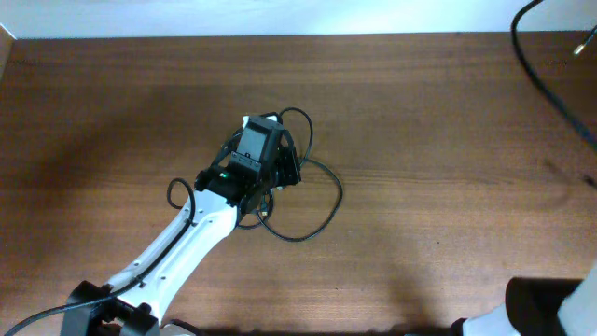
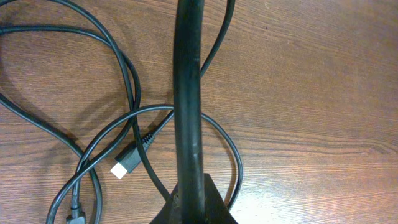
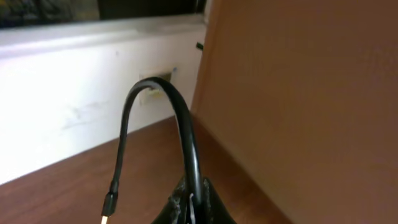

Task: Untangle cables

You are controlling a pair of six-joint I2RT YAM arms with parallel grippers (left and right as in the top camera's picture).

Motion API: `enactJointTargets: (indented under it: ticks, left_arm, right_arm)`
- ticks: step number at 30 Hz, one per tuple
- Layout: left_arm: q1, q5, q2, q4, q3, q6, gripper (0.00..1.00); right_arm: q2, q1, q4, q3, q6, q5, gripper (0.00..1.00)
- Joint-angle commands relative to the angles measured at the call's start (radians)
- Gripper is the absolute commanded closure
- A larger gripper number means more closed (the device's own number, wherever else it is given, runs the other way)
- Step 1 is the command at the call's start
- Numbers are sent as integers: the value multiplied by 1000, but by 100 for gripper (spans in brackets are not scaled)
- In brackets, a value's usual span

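My right gripper needs to tilt down and go lower toward the bare tabletop [image 1: 580, 222] [image 3: 216, 165] beside the brown panel next to let go of the cable, since that spot is below my gripper.
Thin black cables [image 1: 312, 201] lie in loose overlapping loops on the wooden table at the centre. My left gripper [image 1: 284, 168] sits low over the tangle. In the left wrist view it [image 2: 189, 199] is shut on one black cable [image 2: 186, 93] that runs straight out from the jaws. Around it lie cable loops [image 2: 127, 81], a white-tipped plug [image 2: 121, 168] and a second plug [image 2: 74, 214]. My right gripper [image 3: 193, 199] is shut on another black cable [image 3: 180, 118] that arcs up and hangs down to a light-tipped plug [image 3: 106, 208]. That cable [image 1: 550, 89] and its gold tip [image 1: 583, 44] show at the overhead's top right.
Part of the right arm [image 1: 560, 308] is at the bottom right corner. A white wall [image 3: 81, 106] and a brown panel [image 3: 298, 93] stand beyond the table's edge in the right wrist view. The left arm [image 1: 177, 252] crosses the table from the bottom left.
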Motion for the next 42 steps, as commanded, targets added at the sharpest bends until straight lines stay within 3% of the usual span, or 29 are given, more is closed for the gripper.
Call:
enactJointTargets:
  ticks: [1,18,32,33,37,39,42]
  left_arm:
    - [0,18,-14,-5,1,25,100]
    - [0,18,-14,-16,1,57,100]
    - [0,18,-14,-15,1,57,100]
    - [0,18,-14,-16,1,57,100]
    - [0,19,-14,-16,1,57,100]
    - [0,19,-14,-16,1,57,100]
    - [0,19,-14,-16,1,57,100]
  right_arm:
    - [68,-108,20,-10,7,-114,96]
    - [455,-603,90,-10,60,-665,96]
    - [553,-852,81,-10,60,-900,95]
    - [563,-866,63,-10,60,-921,69]
    - [564,-864,55,-10,60,-927,26]
    - [564,-864,49,-10,60,-941,16]
    - [564,-864,44,-10,60,-945,14]
